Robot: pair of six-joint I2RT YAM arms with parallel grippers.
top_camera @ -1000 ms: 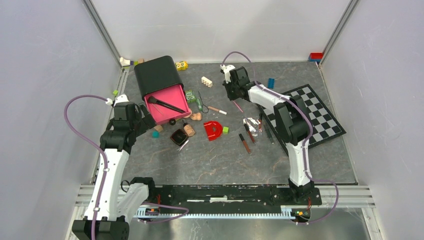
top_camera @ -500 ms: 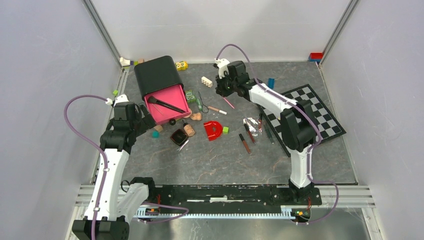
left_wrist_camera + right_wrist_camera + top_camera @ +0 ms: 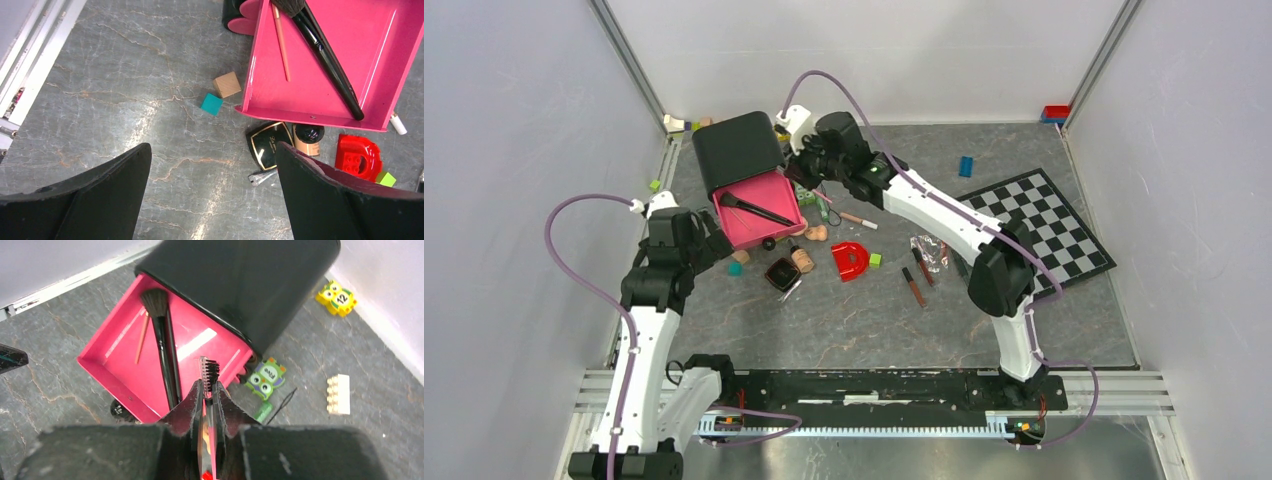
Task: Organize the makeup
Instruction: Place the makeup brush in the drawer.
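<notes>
My right gripper should next move down and left in the top view and let go of the brow brush on the tray bottom (image 3: 767, 197) (image 3: 189, 346) beside the black brush, where it's bare.
My right gripper (image 3: 207, 390) is shut on a slim pink brow brush (image 3: 208, 371) with black bristles. It holds the brush by the back right corner of the pink tray (image 3: 115, 360); in the top view the right gripper (image 3: 809, 165) is beside the black box (image 3: 736, 148). A black brush (image 3: 325, 50) and a thin pink stick (image 3: 281, 42) lie in the tray. On the table lie the square black compact (image 3: 270, 150), beige bottle (image 3: 308, 139), peach sponge (image 3: 816, 233), pink-white pencil (image 3: 857, 219) and dark-red tubes (image 3: 913, 285). The left gripper (image 3: 212, 150) hovers open over bare table.
A red D-shaped piece (image 3: 851, 260), tan cube (image 3: 227, 84) and teal cube (image 3: 211, 104) lie near the tray. A green owl toy (image 3: 267, 377), yellow owl toy (image 3: 336, 297) and white brick (image 3: 339, 394) sit behind it. A chessboard (image 3: 1034, 225) lies at the right.
My right arm has swung left from the back middle of the table to over the pink tray, carrying the pink brush. The left arm has barely moved.
</notes>
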